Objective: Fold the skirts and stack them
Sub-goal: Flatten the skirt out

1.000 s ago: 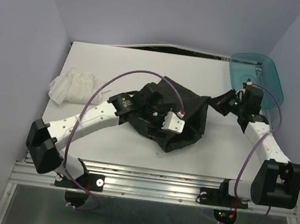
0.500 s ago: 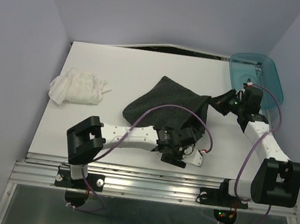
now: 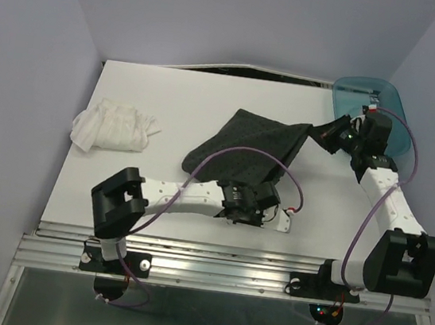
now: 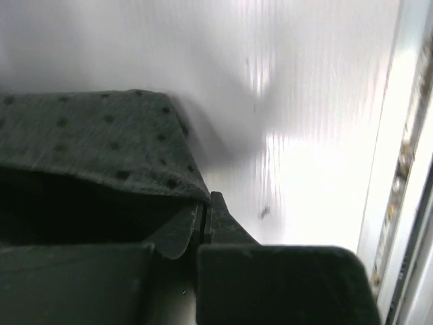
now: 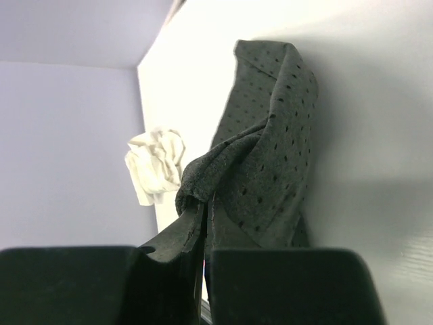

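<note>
I need to lift the corner of the dotted skirt point(image 3: 248, 144) outward with my left gripper and then release it high above the tabletop beside the white skirt, because the dotted skirt lies bunched.
The charcoal dotted skirt point(image 3: 248, 144) lies folded over at the table's middle, held between both grippers. My right gripper point(image 3: 327, 134) is shut on its far right corner, and the bunched cloth point(image 5: 260, 156) rises from the closed jaws point(image 5: 205, 206). My left gripper point(image 3: 265, 193) sits low at the skirt's near corner. Its jaws point(image 4: 204, 206) are shut, with the corner of the dotted cloth point(image 4: 101, 142) meeting the tips. The white ruffled skirt point(image 3: 114, 126) lies crumpled at the left, apart from both arms, and shows as a pale heap point(image 5: 157, 166) in the right wrist view.
A teal plastic bin point(image 3: 385, 104) stands at the back right corner, just behind my right wrist. The white table point(image 3: 170, 92) ends at a metal rail point(image 3: 213, 254) close to my left gripper. That rail point(image 4: 406, 169) runs along the right of the left wrist view.
My left arm swung from over the skirt down to its near corner and its jaws closed there. My right gripper pulled its corner back and right, lifting it, with the skirt still folded over.
</note>
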Available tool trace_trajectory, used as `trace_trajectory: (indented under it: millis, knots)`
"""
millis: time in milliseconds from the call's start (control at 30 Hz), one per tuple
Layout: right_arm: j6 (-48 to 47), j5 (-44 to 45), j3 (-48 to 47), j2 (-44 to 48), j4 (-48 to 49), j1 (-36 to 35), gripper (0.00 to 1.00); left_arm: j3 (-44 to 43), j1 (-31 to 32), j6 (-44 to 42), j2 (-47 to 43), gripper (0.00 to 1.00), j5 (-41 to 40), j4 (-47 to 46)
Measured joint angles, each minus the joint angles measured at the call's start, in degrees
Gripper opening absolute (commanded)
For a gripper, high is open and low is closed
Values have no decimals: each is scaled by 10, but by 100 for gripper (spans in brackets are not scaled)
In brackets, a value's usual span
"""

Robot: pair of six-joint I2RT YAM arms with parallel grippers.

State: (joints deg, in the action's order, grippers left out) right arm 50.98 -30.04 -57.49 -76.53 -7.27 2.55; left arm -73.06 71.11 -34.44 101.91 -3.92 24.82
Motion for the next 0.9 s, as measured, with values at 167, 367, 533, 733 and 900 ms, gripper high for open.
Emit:
trace_trajectory:
  millis: [167, 367, 533, 733, 900]
  knots:
    - [-7, 27, -69, 1, -16, 10, 1, 22, -78, -55, -185, 0, 37, 47]
    - [2, 34, -144, 27, -43, 12, 1, 18, -208, -184, -421, 0, 34, 8]
    - [7, 31, -216, 40, -50, 7, 1, 11, -251, -221, -427, 0, 36, -19]
    - [-3, 40, -241, 40, -52, 8, 1, 18, -275, -219, -394, 0, 12, -66]
    - [-30, 42, -241, 40, -64, 8, 1, 7, -275, -203, -390, 0, -18, -86]
